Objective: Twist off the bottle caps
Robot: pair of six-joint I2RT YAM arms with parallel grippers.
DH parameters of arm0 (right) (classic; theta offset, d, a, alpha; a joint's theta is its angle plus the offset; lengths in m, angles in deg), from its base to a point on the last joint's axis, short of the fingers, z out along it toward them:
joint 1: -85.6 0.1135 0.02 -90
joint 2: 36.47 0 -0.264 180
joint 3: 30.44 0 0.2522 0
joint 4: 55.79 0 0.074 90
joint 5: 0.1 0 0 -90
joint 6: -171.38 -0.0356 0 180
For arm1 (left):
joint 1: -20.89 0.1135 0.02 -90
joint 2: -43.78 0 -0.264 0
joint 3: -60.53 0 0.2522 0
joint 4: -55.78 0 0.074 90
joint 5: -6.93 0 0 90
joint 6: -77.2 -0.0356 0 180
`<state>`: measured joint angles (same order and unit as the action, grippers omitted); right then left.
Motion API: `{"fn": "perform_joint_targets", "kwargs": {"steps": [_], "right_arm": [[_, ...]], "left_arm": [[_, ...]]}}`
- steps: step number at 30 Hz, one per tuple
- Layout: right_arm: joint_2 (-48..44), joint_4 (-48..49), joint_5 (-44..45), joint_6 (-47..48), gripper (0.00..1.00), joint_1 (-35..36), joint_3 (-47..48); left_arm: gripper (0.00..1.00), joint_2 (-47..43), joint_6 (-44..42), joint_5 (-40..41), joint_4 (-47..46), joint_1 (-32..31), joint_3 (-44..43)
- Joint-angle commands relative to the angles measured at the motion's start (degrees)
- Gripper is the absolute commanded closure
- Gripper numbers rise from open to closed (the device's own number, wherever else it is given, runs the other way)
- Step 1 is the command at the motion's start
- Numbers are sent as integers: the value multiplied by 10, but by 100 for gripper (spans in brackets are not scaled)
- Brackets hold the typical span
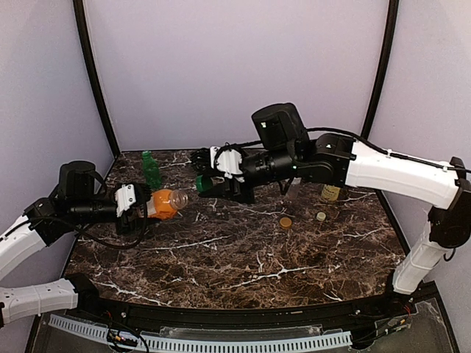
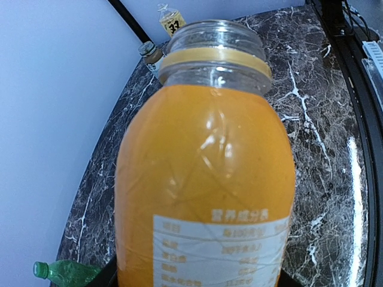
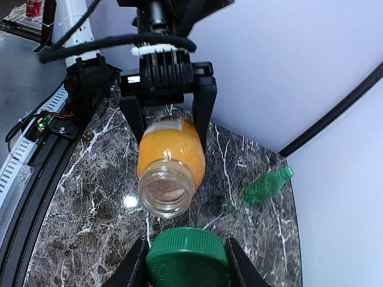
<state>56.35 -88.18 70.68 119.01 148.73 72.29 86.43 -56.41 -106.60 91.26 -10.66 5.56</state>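
Note:
The bare marble beside the golden-brown cap is clear, so my right gripper needs to tilt downward and go down there to release the green cap.
My left gripper (image 1: 149, 207) is shut on the orange juice bottle (image 1: 165, 203), holding it sideways above the table. Its neck (image 2: 214, 43) is open, with no cap on it. My right gripper (image 3: 187, 263) is shut on a green cap (image 3: 187, 256), a short way in front of the bottle's mouth (image 3: 166, 192) and apart from it. The slim green bottle (image 1: 151, 171) stands at the back left with its green cap (image 1: 146, 155) on. A golden-brown cap (image 1: 285, 222) and a cream-white cap (image 1: 321, 216) lie loose on the table at the right.
The marble table (image 1: 243, 257) ends at a black rail along its near edge. Another bottle (image 1: 331, 193) stands partly hidden behind my right arm. In the left wrist view a yellow tea bottle (image 2: 172, 20) and a smaller bottle (image 2: 151, 52) show at the far side.

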Motion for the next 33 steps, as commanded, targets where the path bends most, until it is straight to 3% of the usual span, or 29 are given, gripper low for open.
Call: {"fn": "perform_joint_targets", "kwargs": {"steps": [1, 5, 10, 15, 22, 27, 33], "right_arm": [[45, -51, 113, -74, 100, -30, 48], [125, -161, 178, -196, 100, -69, 108], [224, -275, 181, -312, 100, -97, 149], [284, -299, 175, -349, 95, -98, 154], [344, -320, 190, -364, 84, -103, 162], [367, -329, 189, -365, 64, -103, 166], [371, -344, 190, -359, 30, -104, 182]], "left_arm": [[99, -26, 104, 15, -46, 13, 32], [98, -53, 234, 30, -123, 57, 72], [98, -104, 386, 23, -184, 141, 139], [98, -145, 456, 17, -197, 201, 198], [98, -185, 478, -18, -190, 245, 233], [98, -198, 486, -33, -189, 258, 241], [98, -201, 476, -57, -195, 262, 228]]}}
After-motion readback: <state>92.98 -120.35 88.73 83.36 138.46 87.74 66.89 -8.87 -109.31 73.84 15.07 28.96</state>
